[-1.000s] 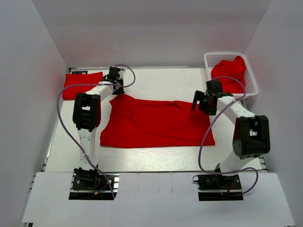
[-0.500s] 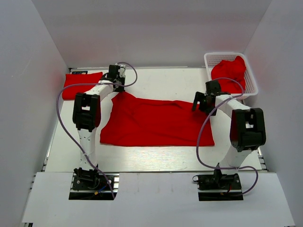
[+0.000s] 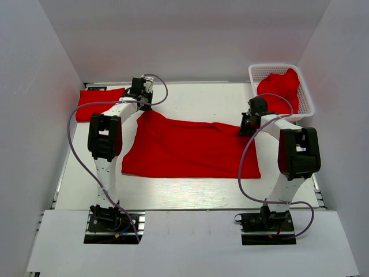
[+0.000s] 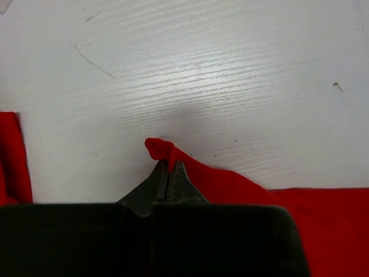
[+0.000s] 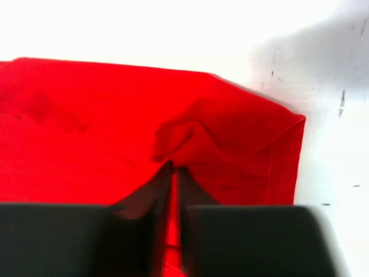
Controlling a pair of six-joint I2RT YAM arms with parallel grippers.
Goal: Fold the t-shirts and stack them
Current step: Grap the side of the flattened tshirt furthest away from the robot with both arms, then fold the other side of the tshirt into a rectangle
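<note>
I should bring my left gripper back and release the spread shirt's pinched far corner over the shirt's near corner (image 3: 130, 165).
A bright red t-shirt (image 3: 190, 150) lies spread flat across the middle of the table. My left gripper (image 3: 145, 108) is shut on its far left corner (image 4: 163, 149), the fabric pinched up between the fingertips. At the far right corner my right gripper (image 3: 247, 125) is shut on a bunched fold of the same shirt (image 5: 184, 135). A folded red t-shirt (image 3: 99, 102) rests at the far left of the table. Another crumpled red t-shirt (image 3: 281, 86) fills the white basket.
The white mesh basket (image 3: 260, 70) stands at the far right corner, close behind my right arm. White walls enclose the table on three sides. Bare white tabletop (image 3: 196, 101) lies beyond the spread shirt.
My right gripper has moved down and left onto the shirt's far right corner and closed on it. The left gripper keeps its hold on the left corner.
</note>
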